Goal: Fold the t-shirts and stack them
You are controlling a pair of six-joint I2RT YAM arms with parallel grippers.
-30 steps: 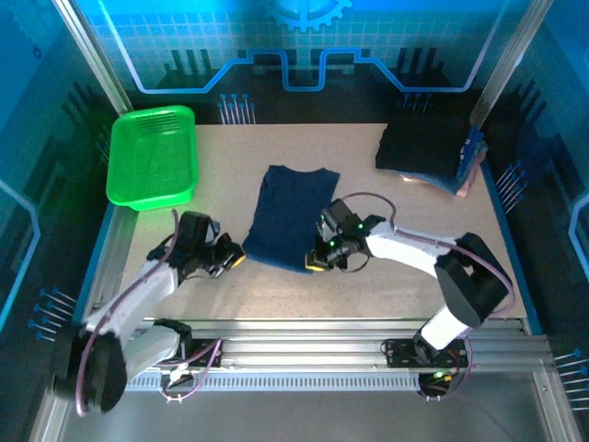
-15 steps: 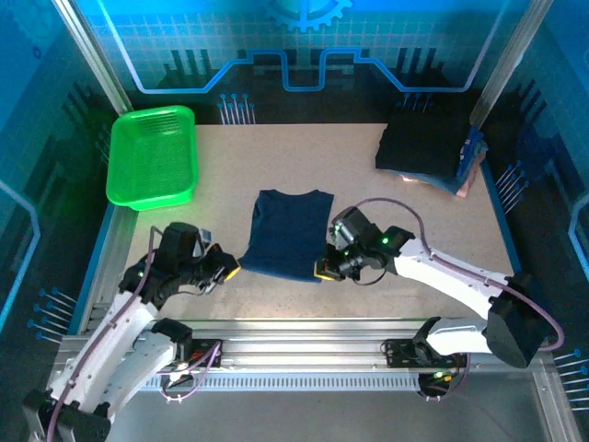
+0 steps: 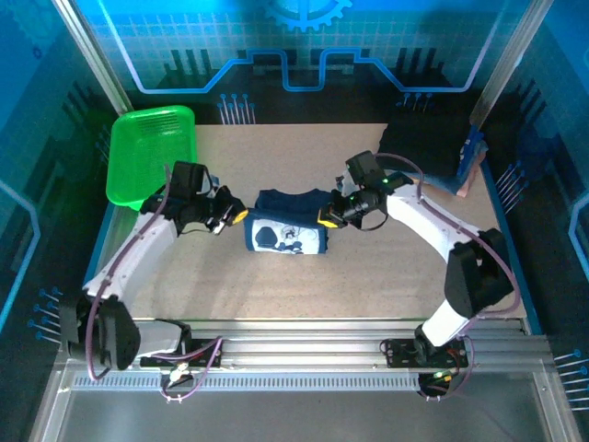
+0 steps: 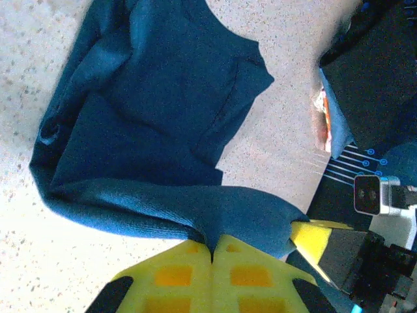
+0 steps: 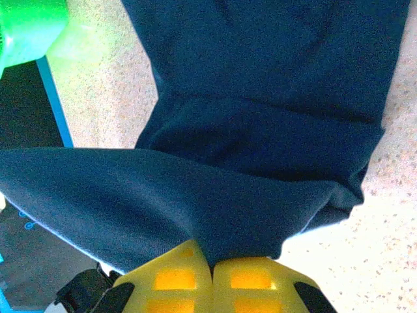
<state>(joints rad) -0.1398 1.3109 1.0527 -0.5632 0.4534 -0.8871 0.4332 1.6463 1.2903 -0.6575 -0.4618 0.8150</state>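
Observation:
My left gripper will next move outward and down over the navy t-shirt's shoulder end [image 3: 269, 198] [image 4: 153, 39] to let go of the t-shirt's hem corner, because that end is still uncovered beyond the print.
The navy-blue t-shirt [image 3: 287, 226] lies mid-table, doubled over so its white and light-blue print [image 3: 281, 238] faces up. My left gripper [image 3: 237, 217] is shut on the shirt's left hem corner, and my right gripper [image 3: 329, 217] is shut on the right corner. In the left wrist view the yellow fingers [image 4: 176, 274] pinch a ridge of navy cloth [image 4: 163, 124] at the gripper [image 4: 212, 251]. The right wrist view shows the same: gripper [image 5: 212, 261] clamped on a fold of the shirt [image 5: 260, 98]. A stack of folded dark t-shirts [image 3: 419, 147] sits at the back right.
A bright green mesh basket [image 3: 152, 157] stands at the back left, close behind the left arm; its edge [image 5: 29, 26] appears in the right wrist view. The dark stack [image 4: 374, 78] lies beyond the right arm. Bare tabletop [image 3: 294, 285] stretches between the shirt and the near rail.
Both grippers, shut on the shirt's near hem, first drew it toward the near edge, then carried the hem up and back over the shirt. The shirt is now doubled, print side up.

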